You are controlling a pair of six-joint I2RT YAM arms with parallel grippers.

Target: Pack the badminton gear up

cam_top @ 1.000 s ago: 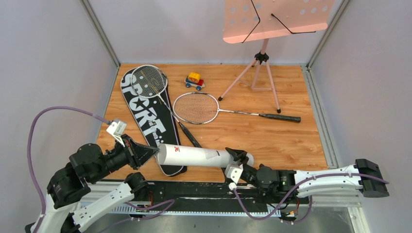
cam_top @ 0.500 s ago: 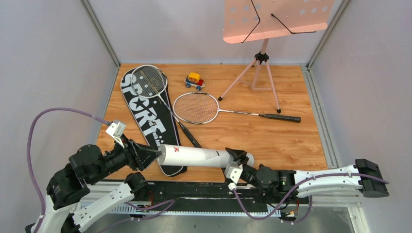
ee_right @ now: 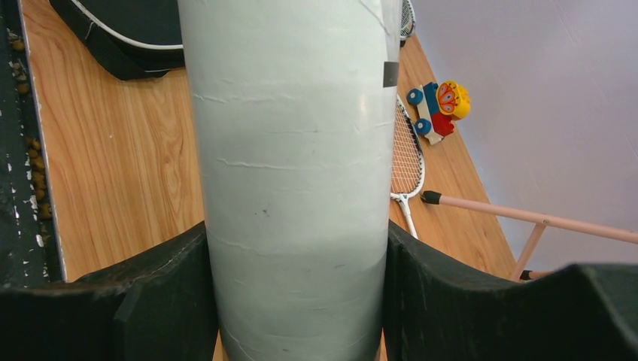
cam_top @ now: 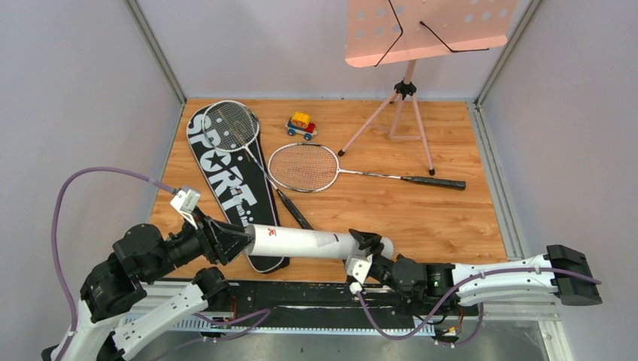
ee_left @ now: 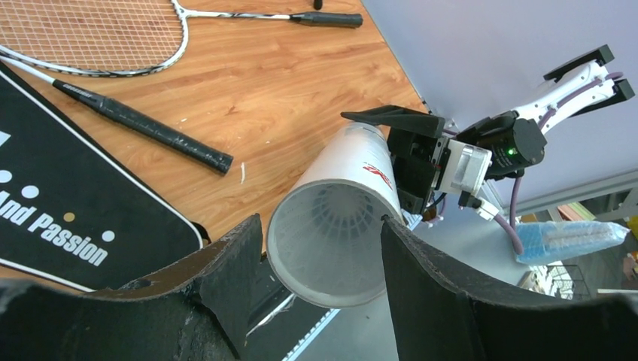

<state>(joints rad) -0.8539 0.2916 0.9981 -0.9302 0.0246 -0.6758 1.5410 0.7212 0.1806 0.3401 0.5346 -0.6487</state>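
My right gripper turns the tube [cam_top: 301, 242] next, lowers it onto bare wood and releases it, since the wood lies below the gripper and to its right in the top view.
The white tube [cam_top: 301, 242] lies level near the table's front edge, and my right gripper [cam_top: 366, 248] is shut on its right part; the black pads press both sides of the tube [ee_right: 293, 150]. At the tube's open left end my left gripper [cam_top: 239, 239] stands open, its fingers on either side of the mouth. A white plastic shuttlecock [ee_left: 335, 214] sits inside the tube [ee_left: 353, 162]. The black SPORT bag [cam_top: 226, 180] lies at the left with one racket [cam_top: 231, 124] on it. The other racket [cam_top: 305, 167] lies on the wood mid-table.
A red-yellow-blue toy car [cam_top: 301, 125] stands behind the rackets. The pink music stand [cam_top: 421, 30] rises at the back right, its tripod legs [cam_top: 406, 113] spread on the wood. Grey walls close in both sides.
My left gripper was shut with its tip at the tube's mouth; it has opened and now straddles that end. The right gripper and tube have stayed put.
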